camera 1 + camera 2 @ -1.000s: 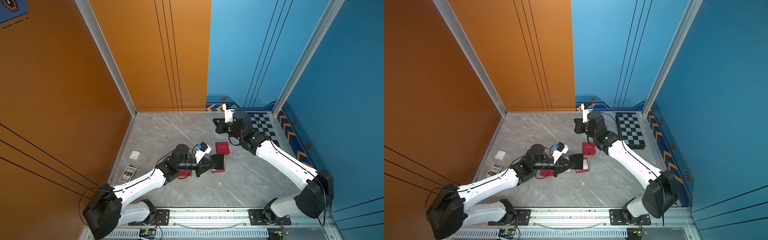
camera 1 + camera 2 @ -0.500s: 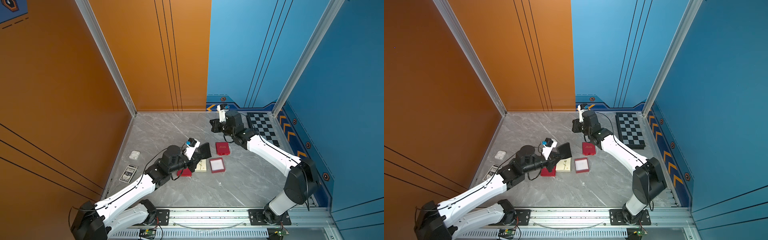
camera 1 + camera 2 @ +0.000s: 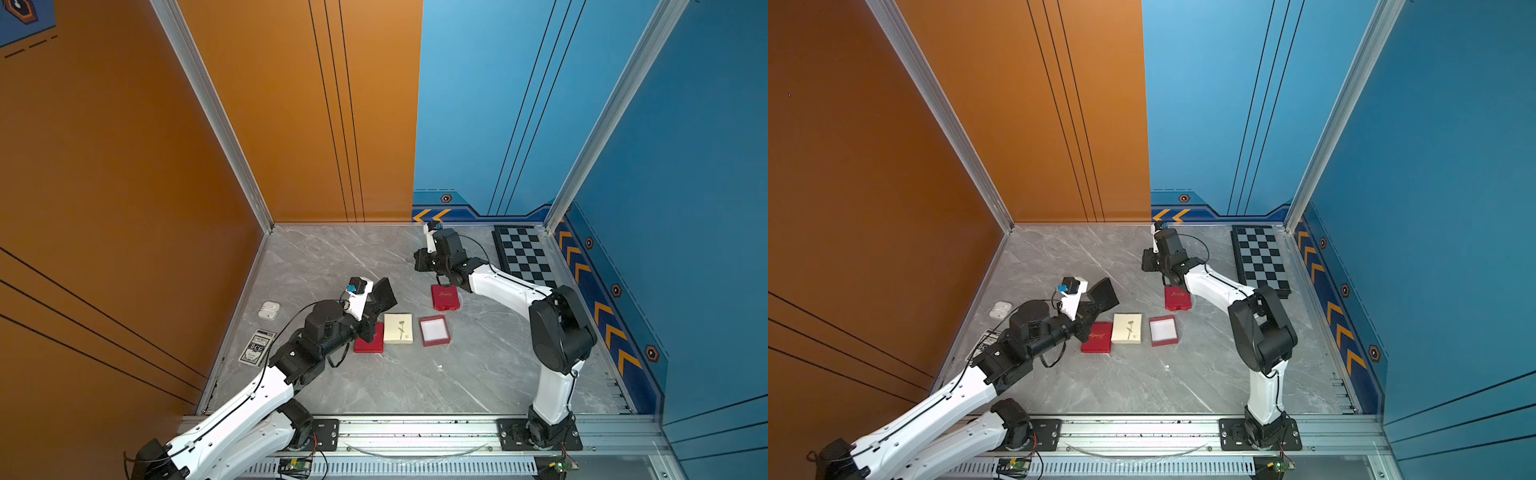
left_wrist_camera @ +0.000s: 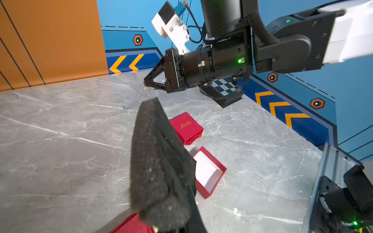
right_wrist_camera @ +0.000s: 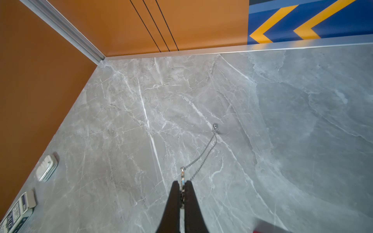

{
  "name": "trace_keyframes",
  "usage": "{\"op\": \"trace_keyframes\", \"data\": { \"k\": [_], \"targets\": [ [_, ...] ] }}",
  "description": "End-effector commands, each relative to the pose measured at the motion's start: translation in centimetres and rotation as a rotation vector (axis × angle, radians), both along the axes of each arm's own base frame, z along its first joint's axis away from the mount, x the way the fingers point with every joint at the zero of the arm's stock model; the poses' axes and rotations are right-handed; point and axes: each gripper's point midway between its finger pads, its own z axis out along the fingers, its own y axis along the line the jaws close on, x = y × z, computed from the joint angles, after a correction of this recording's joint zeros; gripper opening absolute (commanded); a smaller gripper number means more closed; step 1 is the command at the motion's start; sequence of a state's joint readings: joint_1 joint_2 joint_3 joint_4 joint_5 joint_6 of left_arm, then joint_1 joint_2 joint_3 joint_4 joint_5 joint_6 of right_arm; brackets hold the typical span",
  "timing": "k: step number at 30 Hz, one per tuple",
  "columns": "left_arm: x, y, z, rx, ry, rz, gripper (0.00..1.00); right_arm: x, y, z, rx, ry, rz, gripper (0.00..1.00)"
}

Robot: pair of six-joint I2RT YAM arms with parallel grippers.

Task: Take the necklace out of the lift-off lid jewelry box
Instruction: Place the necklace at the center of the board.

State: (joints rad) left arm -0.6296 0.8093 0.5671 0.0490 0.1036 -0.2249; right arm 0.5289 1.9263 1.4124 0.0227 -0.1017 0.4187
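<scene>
Next, my right gripper moves outward and down to the bare marble before the back wall and releases the silver necklace, since that spot lies empty.
The red jewelry box base lies open, its white inside bare, also in the left wrist view. A closed red jewelry box rests behind it on the floor. My right gripper is shut on the thin silver necklace. The chain hangs from its tips and the pendant touches the marble. In both top views this gripper hovers low near the back wall. My left gripper is shut on a black foam pad, held tilted above the floor.
A cream card and a second red box lie beside the open base. A chessboard sits back right. An earbud case and a card deck lie by the left wall.
My left arm drew the foam pad back and to the left, away from the open box. The right gripper carried the necklace a little leftward and its elbow folded back.
</scene>
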Motion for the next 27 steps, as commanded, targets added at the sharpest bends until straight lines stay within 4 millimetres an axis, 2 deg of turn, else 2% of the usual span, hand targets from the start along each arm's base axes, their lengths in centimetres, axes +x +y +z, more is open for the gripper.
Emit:
{"op": "trace_keyframes", "data": {
  "k": [1,5,6,8,17,22,27],
  "targets": [
    [0.1,0.9,-0.5,0.003,0.014,0.038,0.0,2.3,-0.2,0.0,0.021,-0.019,-0.026,0.0],
    [0.1,1.1,-0.4,0.005,0.015,0.041,0.0,4.6,-0.9,-1.2,0.017,-0.006,-0.059,0.0],
    [0.1,1.1,-0.4,0.006,0.016,0.041,0.0,5.1,-1.0,-2.4,0.006,0.011,-0.066,0.0],
    [0.1,1.2,-0.4,0.005,0.015,0.042,0.0,6.4,-1.6,-3.1,-0.005,0.022,-0.091,0.0],
    [0.1,1.0,-0.3,-0.006,0.017,0.027,0.0,11.8,-5.2,-4.5,-0.022,0.03,-0.227,0.0],
    [0.0,0.9,-0.4,-0.007,0.022,0.017,0.0,13.7,-7.2,-5.5,-0.032,0.047,-0.293,0.0],
    [0.1,0.8,-0.4,-0.01,0.024,0.014,0.0,14.7,-9.2,-6.4,-0.042,0.065,-0.342,0.0]
  ]
}}
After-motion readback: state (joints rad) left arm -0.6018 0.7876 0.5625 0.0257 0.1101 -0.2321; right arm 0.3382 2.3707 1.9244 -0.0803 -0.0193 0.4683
